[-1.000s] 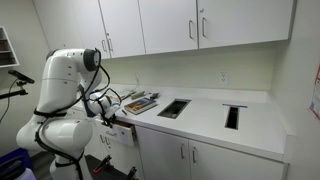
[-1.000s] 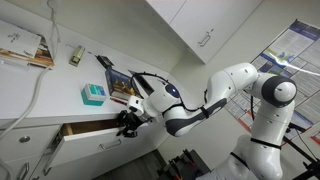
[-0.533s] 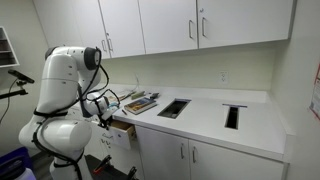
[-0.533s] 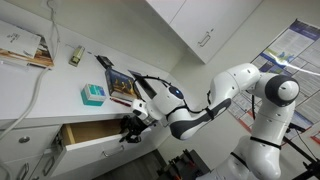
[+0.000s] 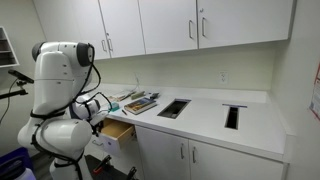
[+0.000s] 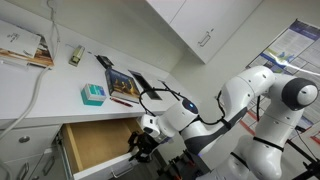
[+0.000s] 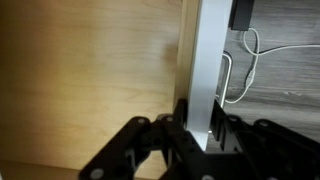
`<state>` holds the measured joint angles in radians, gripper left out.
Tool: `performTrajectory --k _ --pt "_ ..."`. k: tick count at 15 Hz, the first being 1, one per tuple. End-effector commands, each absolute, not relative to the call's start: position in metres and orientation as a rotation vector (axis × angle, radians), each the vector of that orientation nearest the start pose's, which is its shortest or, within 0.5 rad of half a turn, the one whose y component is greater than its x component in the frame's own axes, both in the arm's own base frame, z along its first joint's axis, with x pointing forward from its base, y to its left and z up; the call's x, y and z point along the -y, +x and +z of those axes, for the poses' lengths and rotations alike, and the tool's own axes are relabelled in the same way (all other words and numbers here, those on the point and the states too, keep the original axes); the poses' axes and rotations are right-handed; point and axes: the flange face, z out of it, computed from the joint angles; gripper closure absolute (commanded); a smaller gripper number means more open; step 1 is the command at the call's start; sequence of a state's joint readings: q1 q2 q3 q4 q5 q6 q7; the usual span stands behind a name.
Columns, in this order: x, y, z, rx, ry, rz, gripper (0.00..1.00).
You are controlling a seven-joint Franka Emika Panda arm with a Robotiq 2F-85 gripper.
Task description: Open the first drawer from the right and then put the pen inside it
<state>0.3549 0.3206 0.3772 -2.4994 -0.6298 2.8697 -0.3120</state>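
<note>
The robot's gripper will pull back, away from the cabinet, and then let go of the top edge of the drawer's white front panel, since the drawer's tan inside lies open to view.
The drawer is pulled far out of the white cabinet, in both exterior views (image 5: 119,131) (image 6: 98,146). Its tan wooden inside looks empty. My gripper (image 6: 143,147) (image 5: 98,127) is at the drawer's front panel. In the wrist view the fingers (image 7: 203,135) are closed on the top edge of the white front panel (image 7: 206,60), with the wooden bottom (image 7: 90,70) on one side. I can pick out the red pen on the counter by the teal box. A thin dark object (image 6: 141,81) lies on the counter by the books.
On the white counter lie books (image 6: 122,86) (image 5: 140,101), a teal box (image 6: 92,94) and a small yellow item (image 6: 76,55). Two rectangular openings (image 5: 173,108) (image 5: 232,116) are cut into the countertop. Upper cabinets hang above. A white cable (image 7: 240,70) hangs below the drawer front.
The drawer has slid much further out of the cabinet. My gripper moved away from the counter with the front panel in its grip.
</note>
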Motion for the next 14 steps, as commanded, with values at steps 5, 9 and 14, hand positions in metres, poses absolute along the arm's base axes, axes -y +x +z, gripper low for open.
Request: performTrajectory --k 5,9,14 --pt "-0.378 0.229 0.177 -2.313 2.221 0.252 0.93" --pt "-0.377 0.222 0.175 -2.275 2.253 0.205 0.93" --pt "-0.378 0.23 0.185 -2.237 2.272 0.182 0.46"
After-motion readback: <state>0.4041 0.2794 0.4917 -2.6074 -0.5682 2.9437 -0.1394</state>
